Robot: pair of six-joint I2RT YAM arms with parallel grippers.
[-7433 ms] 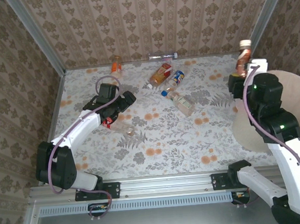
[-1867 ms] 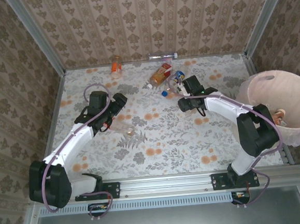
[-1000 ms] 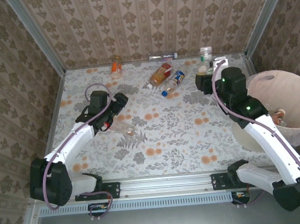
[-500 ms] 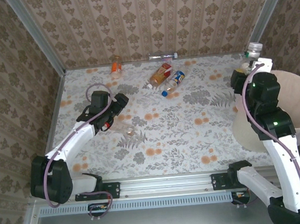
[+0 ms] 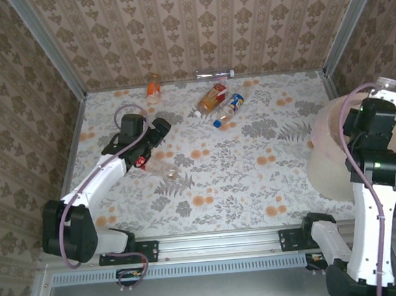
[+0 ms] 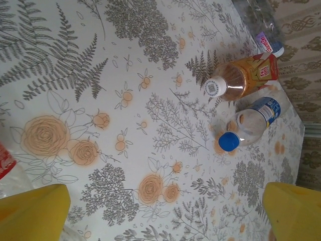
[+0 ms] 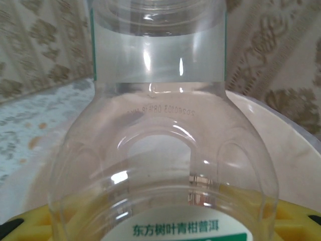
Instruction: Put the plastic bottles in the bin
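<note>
The bin's opening [image 7: 285, 155] lies below and the bottle's neck reaches past the bin's far rim, so next my right gripper needs to draw back slightly, tip down and release.
My right gripper [image 5: 381, 99] hangs over the pinkish bin [image 5: 326, 165], shut on a clear plastic bottle [image 7: 160, 150] with a white and green label; its pale cap [image 5: 385, 82] points to the far side. The bin's rim [image 7: 286, 135] lies behind that bottle. My left gripper [image 5: 154, 139] stands open above the table with nothing between its yellow fingers [image 6: 32, 211]. Just beside it lies a clear red-labelled bottle [image 5: 143, 160]. Farther back lie an orange-labelled bottle [image 6: 241, 78] and a blue-capped bottle [image 6: 248, 125].
A small orange bottle [image 5: 153, 87] and a clear bottle [image 5: 216, 74] lie against the back wall. Patterned walls close the table on three sides. The flowered tabletop [image 5: 255, 178] between the arms is bare.
My right arm has swung right with the clear bottle, from the table's back right corner to above the bin. The left arm has barely moved.
</note>
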